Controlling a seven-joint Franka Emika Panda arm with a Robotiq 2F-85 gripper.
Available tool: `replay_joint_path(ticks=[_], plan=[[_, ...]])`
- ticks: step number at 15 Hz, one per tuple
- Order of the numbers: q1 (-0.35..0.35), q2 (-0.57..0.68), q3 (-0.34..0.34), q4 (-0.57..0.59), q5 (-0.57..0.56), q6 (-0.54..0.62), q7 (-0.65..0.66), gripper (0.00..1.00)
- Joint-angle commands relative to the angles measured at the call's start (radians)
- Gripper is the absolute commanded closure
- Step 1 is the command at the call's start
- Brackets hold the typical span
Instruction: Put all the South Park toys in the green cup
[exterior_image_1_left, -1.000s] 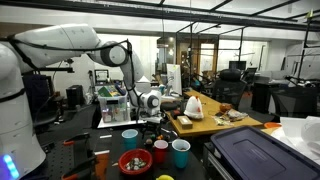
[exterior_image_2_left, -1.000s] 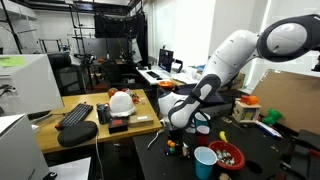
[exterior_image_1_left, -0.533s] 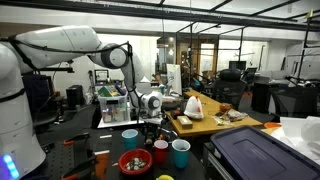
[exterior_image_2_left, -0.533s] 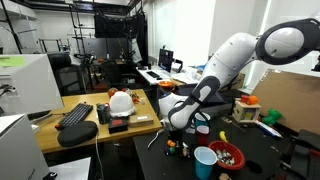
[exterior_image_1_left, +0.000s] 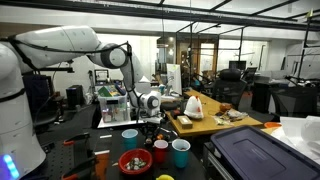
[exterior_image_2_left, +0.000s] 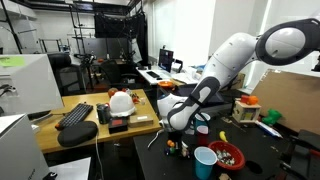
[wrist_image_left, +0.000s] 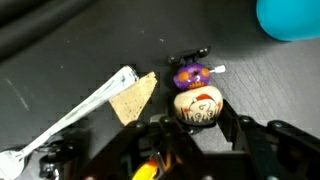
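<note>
I will next raise the toy with my gripper above the rims of the cups, move it past the red cup to the green cup's opening (exterior_image_1_left: 181, 145), lower it and let go.
In the wrist view a wind-up toy (wrist_image_left: 197, 100) with a round cream face and a purple body lies on the dark table. My gripper (wrist_image_left: 198, 122) is low over it, and its black fingers (wrist_image_left: 232, 128) press against both sides of the toy's head. In an exterior view the gripper (exterior_image_1_left: 150, 122) hangs just above the table behind the cups, and the green cup (exterior_image_1_left: 181, 152) stands upright toward the front, apart from it. The toy is too small to make out in both exterior views.
A red cup (exterior_image_1_left: 160, 152), a light-blue cup (exterior_image_1_left: 130, 137) and a red bowl (exterior_image_1_left: 134, 162) of small things stand near the green cup. A white utensil (wrist_image_left: 80, 110) and a tan wedge (wrist_image_left: 133, 97) lie left of the toy. A blue cup rim (wrist_image_left: 290, 18) shows beyond.
The jaws have closed in from wide open onto the toy's head. The arm has come down a little.
</note>
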Motion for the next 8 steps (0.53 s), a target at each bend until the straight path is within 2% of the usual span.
replay_joint_path(ticks=[1, 8], plan=[[0.004, -0.033, -0.008, -0.020, -0.002, -0.017, -0.007, 0.80], [-0.012, -0.122, -0.007, -0.055, -0.006, -0.001, -0.021, 0.80]])
